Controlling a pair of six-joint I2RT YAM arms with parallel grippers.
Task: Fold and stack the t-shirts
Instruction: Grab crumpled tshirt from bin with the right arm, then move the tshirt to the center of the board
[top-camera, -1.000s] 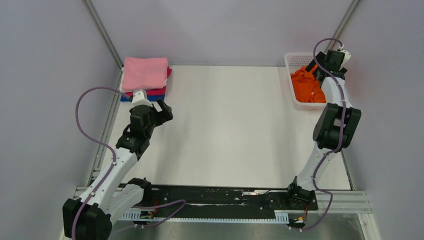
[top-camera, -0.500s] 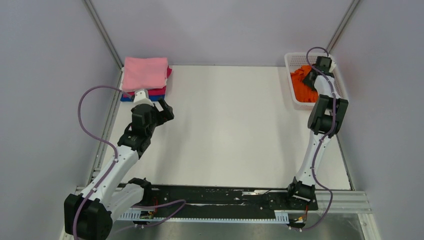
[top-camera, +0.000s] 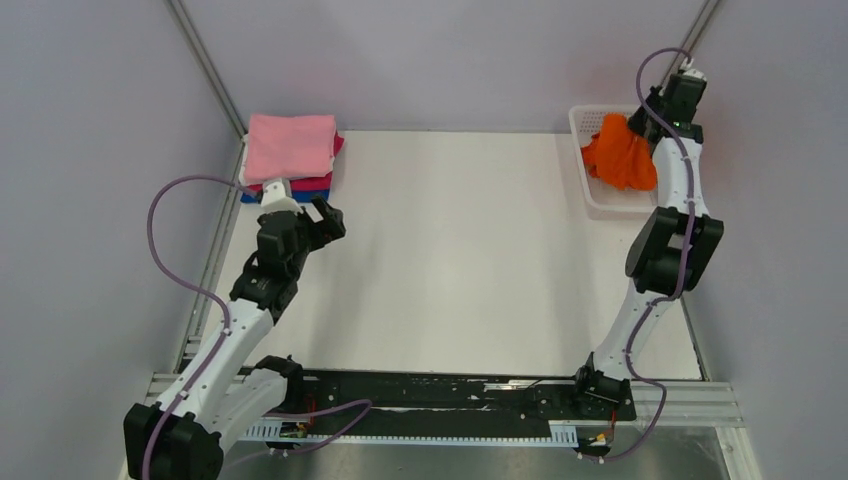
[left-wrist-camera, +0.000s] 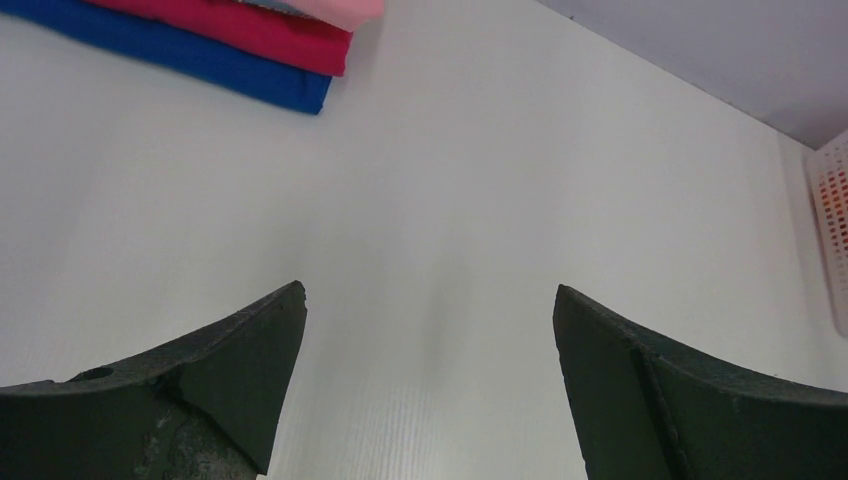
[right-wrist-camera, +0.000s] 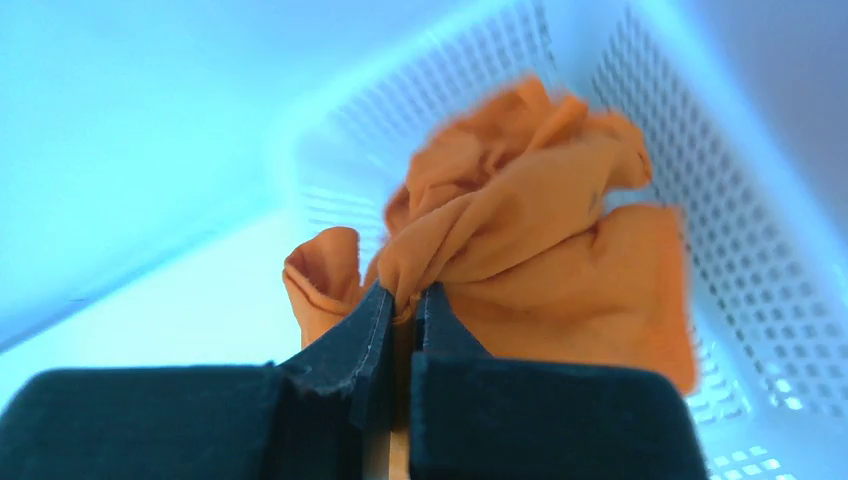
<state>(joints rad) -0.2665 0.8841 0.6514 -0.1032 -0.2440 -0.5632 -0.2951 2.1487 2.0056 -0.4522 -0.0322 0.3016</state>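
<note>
My right gripper moves up clear of the basket (top-camera: 585, 125) next, then back and down toward the middle of the white table, since that space lies empty.
An orange t-shirt (top-camera: 620, 155) hangs bunched above the white mesh basket (top-camera: 585, 125) at the back right. My right gripper (right-wrist-camera: 405, 295) is shut on a fold of this orange t-shirt (right-wrist-camera: 540, 250) and holds it up over the basket (right-wrist-camera: 730, 230). A stack of folded t-shirts (top-camera: 290, 150), pink on top with magenta and blue beneath, lies at the back left; its blue and magenta edges (left-wrist-camera: 200, 40) show in the left wrist view. My left gripper (left-wrist-camera: 430, 300) stands open above bare table, near that stack, with nothing between its fingers.
The white table (top-camera: 450, 250) is walled by grey panels on the left, back and right. The basket stands tight against the right wall. A black rail (top-camera: 440, 395) with the arm bases runs along the near edge.
My right gripper dipped into the basket, shut on the orange t-shirt and has risen with it. The left arm has barely moved and stays open.
</note>
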